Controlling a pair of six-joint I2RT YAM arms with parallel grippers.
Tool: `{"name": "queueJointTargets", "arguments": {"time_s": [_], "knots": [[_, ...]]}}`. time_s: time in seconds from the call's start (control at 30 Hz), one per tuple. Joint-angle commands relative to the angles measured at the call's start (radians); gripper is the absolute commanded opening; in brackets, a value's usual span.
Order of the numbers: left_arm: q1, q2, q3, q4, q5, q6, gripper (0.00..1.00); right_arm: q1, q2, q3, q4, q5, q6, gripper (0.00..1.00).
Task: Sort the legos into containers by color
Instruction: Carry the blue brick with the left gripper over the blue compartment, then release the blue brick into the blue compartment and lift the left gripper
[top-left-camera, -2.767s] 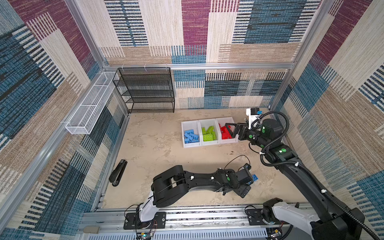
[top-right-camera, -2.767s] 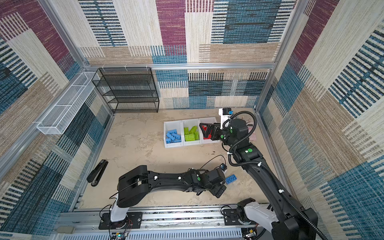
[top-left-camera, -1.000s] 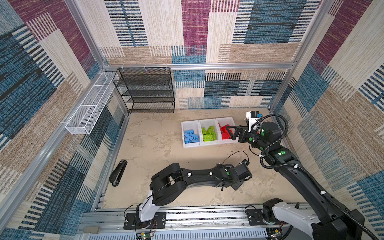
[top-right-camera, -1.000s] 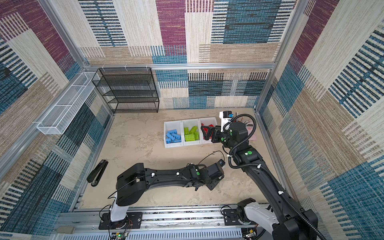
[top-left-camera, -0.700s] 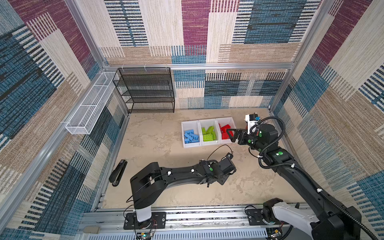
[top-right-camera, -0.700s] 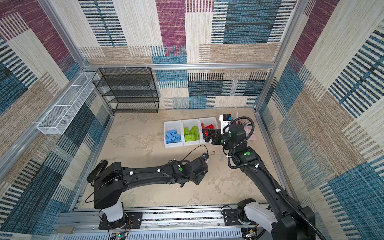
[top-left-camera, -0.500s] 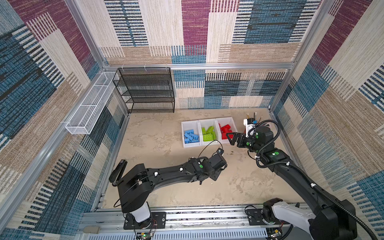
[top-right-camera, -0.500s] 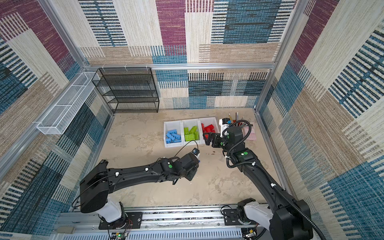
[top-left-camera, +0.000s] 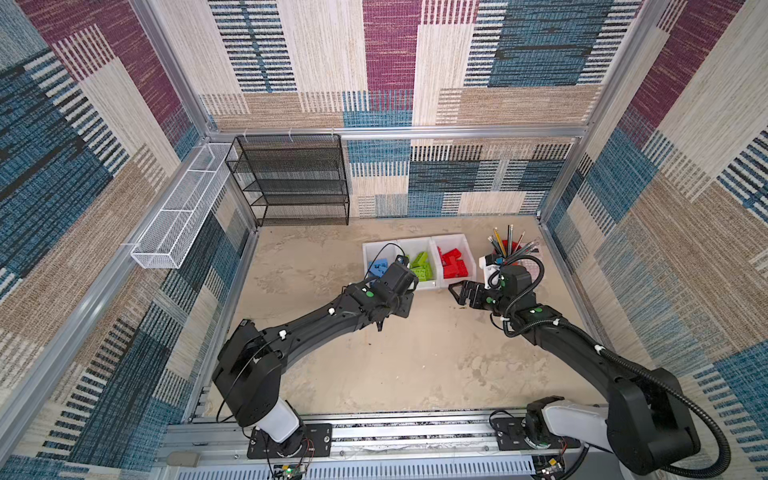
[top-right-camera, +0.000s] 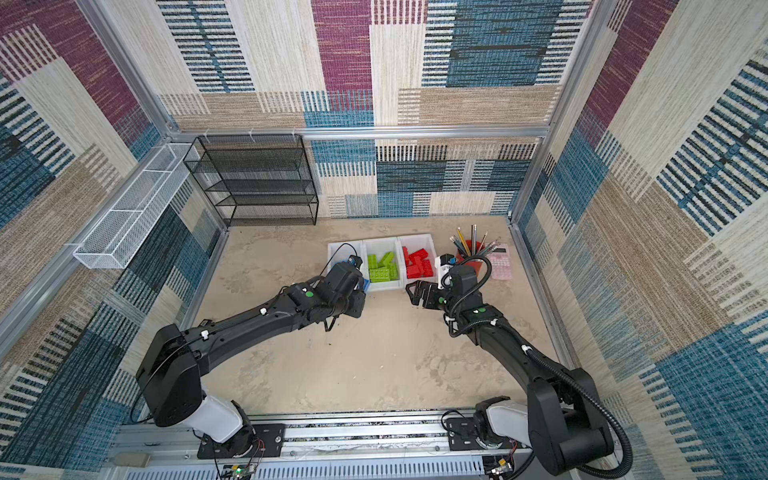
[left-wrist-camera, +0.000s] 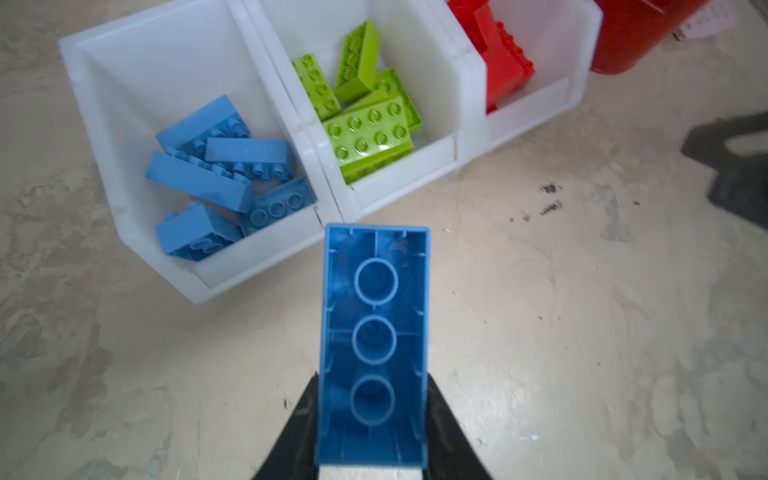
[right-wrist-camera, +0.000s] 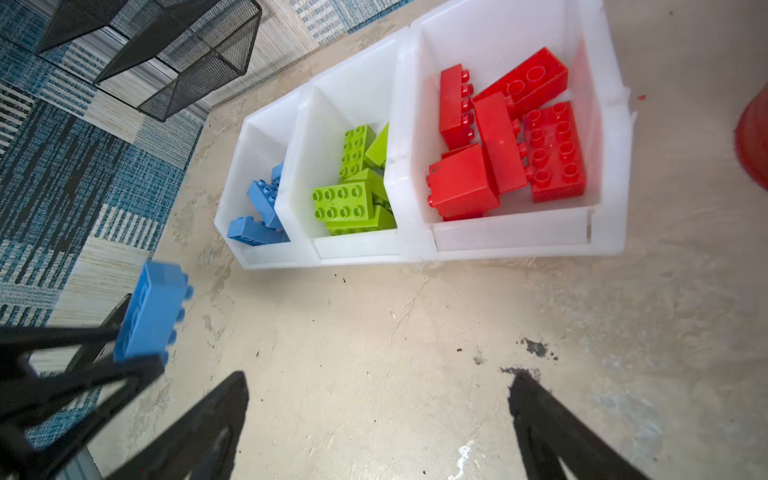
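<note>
The blue container's bare far part is outward of my left gripper. I will carry the lego outward past the piled blue legos and let go of it there.
Three white containers stand joined in a row near the back middle. The left one holds several light blue legos. The middle one holds lime green legos, and the right one holds red legos. My left gripper is shut on a blue lego, underside towards the camera, held just in front of the blue container's lip; the right wrist view shows that lego too. My right gripper stands open and empty over bare table in front of the red container.
A red pencil cup with pencils and a pink calculator stand right of the containers, close to my right wrist. A black wire shelf is at the back left. A white mesh basket hangs on the left wall.
My left arm has swung from the front right of the table towards the blue container, carrying the blue lego. My right gripper has drawn back from the red container, still open.
</note>
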Motion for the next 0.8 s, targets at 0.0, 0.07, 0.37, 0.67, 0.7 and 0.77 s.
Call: {"name": "queueJointTargets", "arguments": {"time_s": [0.0,0.07,0.37,0.67,0.7,0.77], "knots": [[0.057,0.046,0.061,-0.021,0.023,0.033,0.24,0.0,0.01,-0.009,0.071,-0.032,0.003,0.99],[0.1,0.095,0.11,-0.03,0.04,0.035,0.24,0.0,0.019,-0.016,0.086,-0.047,0.005,0.99],[0.233,0.31,0.31,-0.071,0.09,0.042,0.24,0.0,0.053,-0.069,0.159,-0.103,0.017,0.99],[0.283,0.466,0.487,-0.123,0.119,0.069,0.25,0.0,0.052,-0.077,0.189,-0.119,0.02,0.99],[0.287,0.475,0.492,-0.121,0.121,0.069,0.25,0.0,0.049,-0.078,0.189,-0.117,0.022,0.99],[0.296,0.487,0.492,-0.112,0.124,0.068,0.26,0.001,0.047,-0.08,0.192,-0.117,0.021,0.99]]}}
